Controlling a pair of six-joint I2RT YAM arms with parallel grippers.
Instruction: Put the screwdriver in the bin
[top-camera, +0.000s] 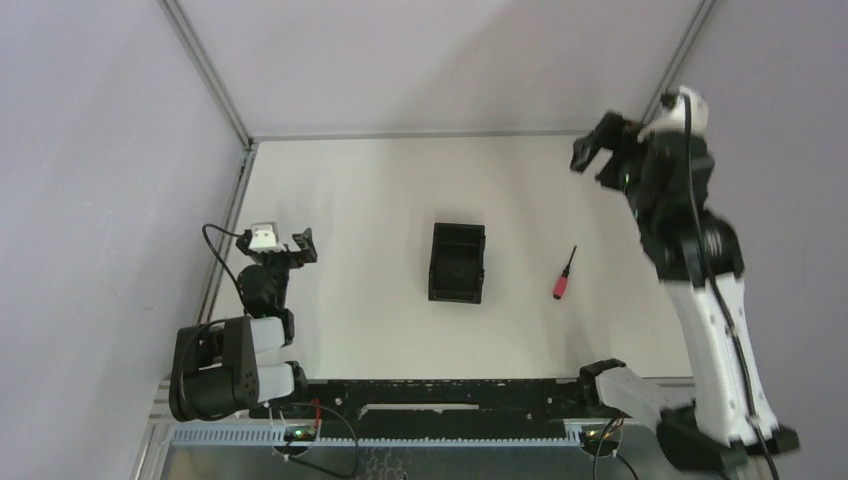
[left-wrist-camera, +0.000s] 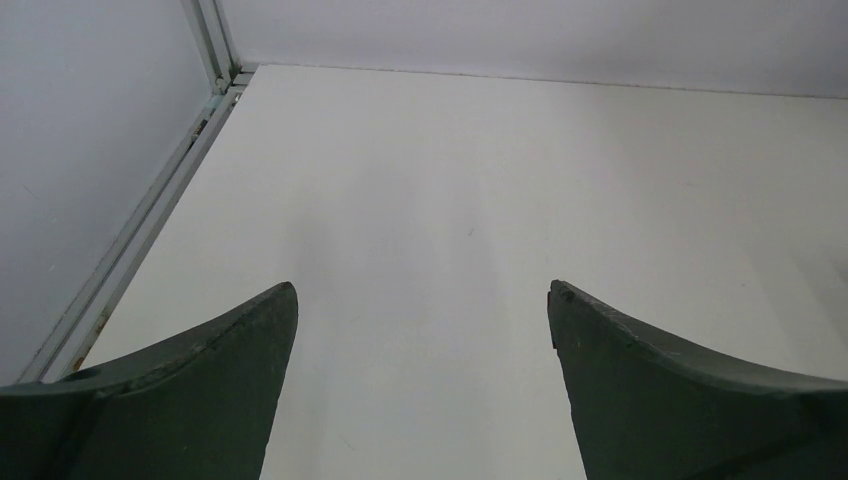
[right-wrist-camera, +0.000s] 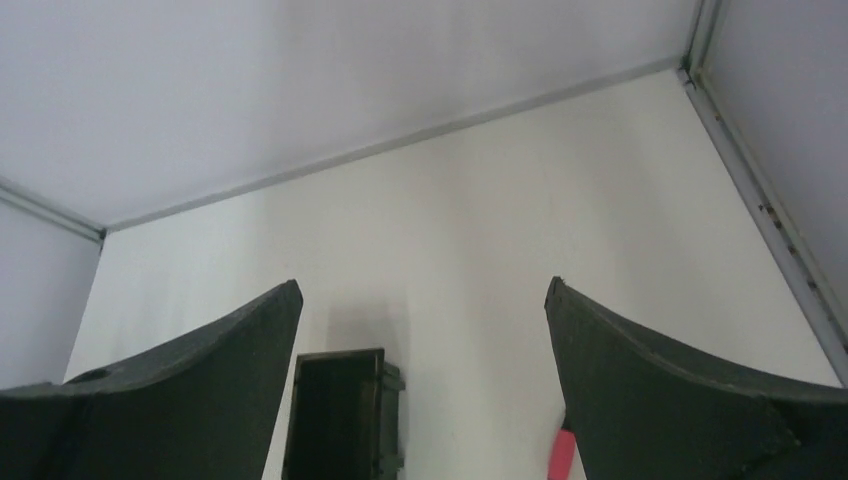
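My right gripper turns and lowers back toward the base onto the red handle's shaft end (top-camera: 565, 274) (right-wrist-camera: 567, 424) next, as the screwdriver lies flat well below it.
The screwdriver (top-camera: 564, 274), red-handled with a thin black shaft, lies flat on the white table to the right of the bin (top-camera: 457, 262), a small black open-top box near the table's middle. My right gripper (top-camera: 592, 148) is raised high at the far right, open and empty, well above and behind the screwdriver. In the right wrist view the bin (right-wrist-camera: 340, 415) shows low between the fingers, and a bit of the red handle (right-wrist-camera: 562, 455) peeks out by the right finger. My left gripper (top-camera: 283, 240) rests open and empty at the left, far from both.
Metal frame rails (top-camera: 225, 235) run along the table's left edge and back edge. Grey walls close the table in on three sides. A black rail (top-camera: 440, 395) with the arm bases lines the near edge.
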